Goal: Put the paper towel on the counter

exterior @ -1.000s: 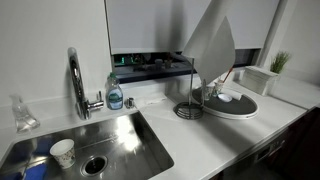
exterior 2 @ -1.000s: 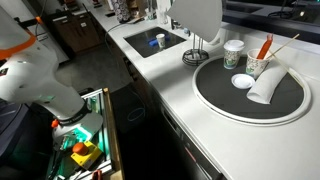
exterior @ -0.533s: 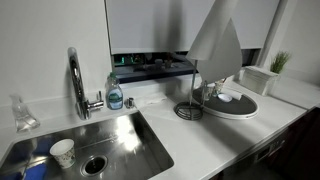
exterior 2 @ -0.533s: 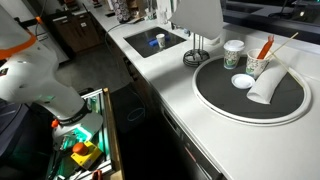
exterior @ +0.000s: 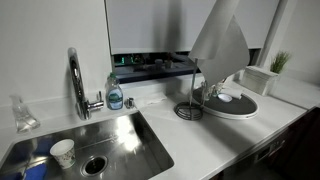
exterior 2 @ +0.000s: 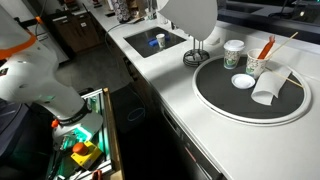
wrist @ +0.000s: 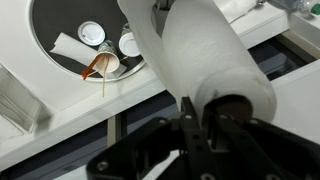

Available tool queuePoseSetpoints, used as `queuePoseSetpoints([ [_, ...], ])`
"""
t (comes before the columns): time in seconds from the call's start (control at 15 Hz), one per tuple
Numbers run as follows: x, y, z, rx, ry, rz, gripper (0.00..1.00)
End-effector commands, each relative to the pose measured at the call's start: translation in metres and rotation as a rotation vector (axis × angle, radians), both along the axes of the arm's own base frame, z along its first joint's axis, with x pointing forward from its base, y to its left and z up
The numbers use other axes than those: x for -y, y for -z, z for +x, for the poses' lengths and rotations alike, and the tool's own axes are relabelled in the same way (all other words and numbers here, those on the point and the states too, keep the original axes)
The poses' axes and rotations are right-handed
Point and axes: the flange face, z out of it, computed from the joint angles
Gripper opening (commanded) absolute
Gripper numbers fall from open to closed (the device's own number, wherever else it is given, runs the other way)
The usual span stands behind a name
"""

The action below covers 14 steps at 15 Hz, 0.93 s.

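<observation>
The paper towel is still high in the air, and the white counter by the wire holder is below. So my gripper needs to lower the paper towel toward that counter and let go of it.
The paper towel is a big white roll held in the air, its dark core facing the wrist camera. My gripper is shut on the roll's end wall, with one finger inside the core. In both exterior views the paper towel hangs above its wire holder, a loose sheet trailing down. The gripper itself is hidden in those views. The white counter lies below.
A round tray holds a paper cup, a cup of utensils and a cup lid. Left of the holder are the steel sink, faucet, soap bottle and a small cup.
The roll has drifted a little toward the tray side and its loose sheet has swung with it. The gripper stays shut on it.
</observation>
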Motion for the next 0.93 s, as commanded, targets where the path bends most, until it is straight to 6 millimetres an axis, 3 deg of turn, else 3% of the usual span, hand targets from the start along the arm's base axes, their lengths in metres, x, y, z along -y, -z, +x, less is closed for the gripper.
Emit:
queuePoseSetpoints([
  [0.0,0.000,0.003,0.008,-0.016,0.000,0.030,0.03],
  [0.4,-0.005,0.014,0.026,-0.026,-0.005,0.038,0.03],
  [0.87,-0.017,0.048,0.045,-0.101,-0.018,0.026,0.03],
])
